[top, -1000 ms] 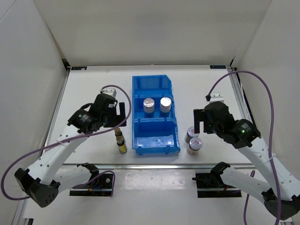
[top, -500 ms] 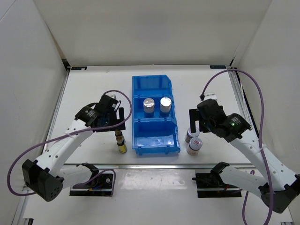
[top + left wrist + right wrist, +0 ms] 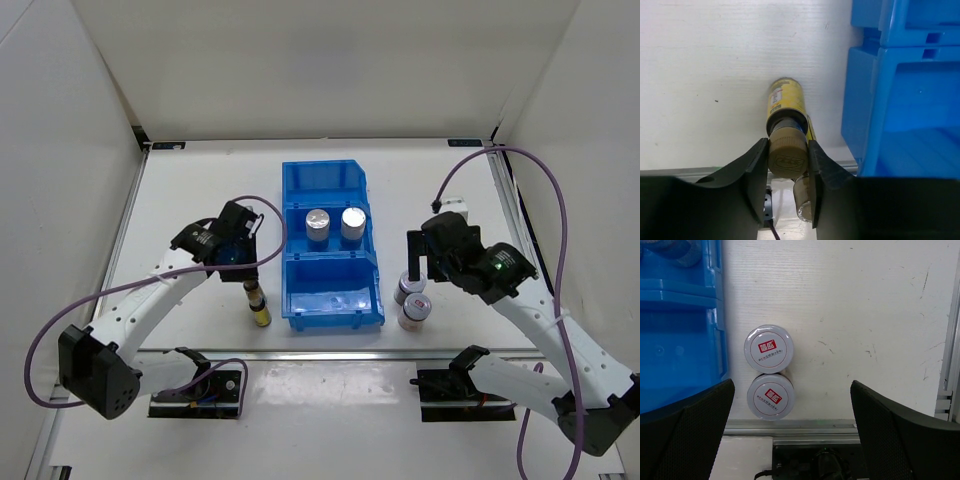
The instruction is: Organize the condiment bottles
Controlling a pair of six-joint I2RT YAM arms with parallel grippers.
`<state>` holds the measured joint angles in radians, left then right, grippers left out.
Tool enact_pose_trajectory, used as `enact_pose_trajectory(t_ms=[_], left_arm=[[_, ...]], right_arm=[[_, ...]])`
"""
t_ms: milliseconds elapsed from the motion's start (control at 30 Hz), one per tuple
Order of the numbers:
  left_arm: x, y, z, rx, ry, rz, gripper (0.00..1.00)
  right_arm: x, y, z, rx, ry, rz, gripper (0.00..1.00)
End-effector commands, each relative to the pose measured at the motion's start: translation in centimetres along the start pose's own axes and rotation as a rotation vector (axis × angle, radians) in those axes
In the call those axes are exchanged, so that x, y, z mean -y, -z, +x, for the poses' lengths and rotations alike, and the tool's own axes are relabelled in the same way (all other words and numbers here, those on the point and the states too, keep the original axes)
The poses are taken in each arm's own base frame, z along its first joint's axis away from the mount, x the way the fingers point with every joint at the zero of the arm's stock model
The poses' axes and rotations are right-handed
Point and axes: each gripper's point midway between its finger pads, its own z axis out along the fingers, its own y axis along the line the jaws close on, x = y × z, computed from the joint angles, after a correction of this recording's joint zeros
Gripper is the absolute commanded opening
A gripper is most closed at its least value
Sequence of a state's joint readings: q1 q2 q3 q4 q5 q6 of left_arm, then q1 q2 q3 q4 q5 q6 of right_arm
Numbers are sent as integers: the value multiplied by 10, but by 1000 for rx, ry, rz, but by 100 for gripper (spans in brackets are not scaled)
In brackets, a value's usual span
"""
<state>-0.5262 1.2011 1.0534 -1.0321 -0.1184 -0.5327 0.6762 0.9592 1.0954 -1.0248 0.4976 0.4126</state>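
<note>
The left gripper will next lift the farther bottle over the bin's side, lower it into the front section's far jar-side corner (image 3: pixel 358 282) and then let go of it, since that section is empty.
Two slim dark bottles with yellow labels stand close together left of the blue bin (image 3: pixel 290 272). My left gripper (image 3: pixel 250 272) (image 3: pixel 787 148) is shut on the tan cap of the farther bottle (image 3: pixel 254 291) (image 3: pixel 786 105). The nearer bottle (image 3: pixel 261 315) (image 3: pixel 804 200) shows behind the right finger. Two short silver-lidded jars with red marks (image 3: pixel 407 287) (image 3: pixel 415 309) (image 3: pixel 768 349) (image 3: pixel 771 396) stand right of the bin. Over them my right gripper (image 3: pixel 411 266) (image 3: pixel 792 426) hangs open, holding nothing. Two white cylinders with silver tops (image 3: pixel 317 224) (image 3: pixel 353 222) stand in the bin's middle compartment.
The bin's wall (image 3: pixel 860 100) (image 3: pixel 680 330) is close beside both pairs of bottles. Its front and back compartments hold nothing. A metal rail (image 3: pixel 840 427) runs along the table's near edge just below the jars. White walls enclose the table.
My left gripper has come down over the slim bottles and shut on the farther bottle's cap. My right gripper shifted slightly left over the jars and stayed open.
</note>
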Motion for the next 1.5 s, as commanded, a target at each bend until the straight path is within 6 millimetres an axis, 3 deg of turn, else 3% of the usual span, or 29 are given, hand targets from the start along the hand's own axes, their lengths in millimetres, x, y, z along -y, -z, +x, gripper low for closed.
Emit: enact_pose_trajectory(t_ms=[0, 100, 267, 367, 400, 467, 500, 600, 733, 767, 800, 900, 933, 1000, 1100, 1467], left_arm=[[5, -1, 2, -12, -9, 33, 32], [11, 11, -12, 34, -15, 59, 11], [18, 44, -45, 144, -38, 83, 11], [25, 71, -76, 227, -50, 90, 11], [30, 91, -91, 286, -63, 107, 11], [39, 102, -104, 326, -92, 99, 11], [45, 120, -116, 376, -104, 116, 11], [75, 144, -130, 426, -157, 197, 11], [138, 157, -119, 391, -315, 357, 11], [160, 160, -107, 381, -368, 402, 11], [174, 151, -102, 354, -411, 404, 11], [203, 150, -83, 339, -508, 430, 11], [209, 139, -78, 319, -525, 410, 11], [221, 135, -72, 316, -560, 413, 11], [234, 119, -68, 306, -584, 413, 11], [258, 20, -33, 207, -649, 388, 11]], right_arm=[[9, 6, 0, 32, -33, 28, 100], [9, 5, 0, 24, -29, 31, 100], [7, 0, 2, 5, -19, 39, 100], [7, 0, 2, 5, -19, 39, 100], [7, 0, 2, 5, -19, 39, 100], [7, 0, 2, 5, -19, 39, 100], [7, 0, 2, 5, -19, 39, 100], [9, 0, 1, 9, -19, 48, 100], [8, 0, 1, 9, -28, 48, 100], [8, 0, 1, 9, -28, 48, 100], [9, -1, 1, 6, -24, 59, 100], [9, -1, 1, 6, -24, 60, 100], [9, -1, 1, 6, -24, 60, 100], [9, -1, 1, 6, -24, 60, 100], [9, -1, 1, 6, -24, 60, 100], [9, -3, 2, -2, -20, 63, 100]])
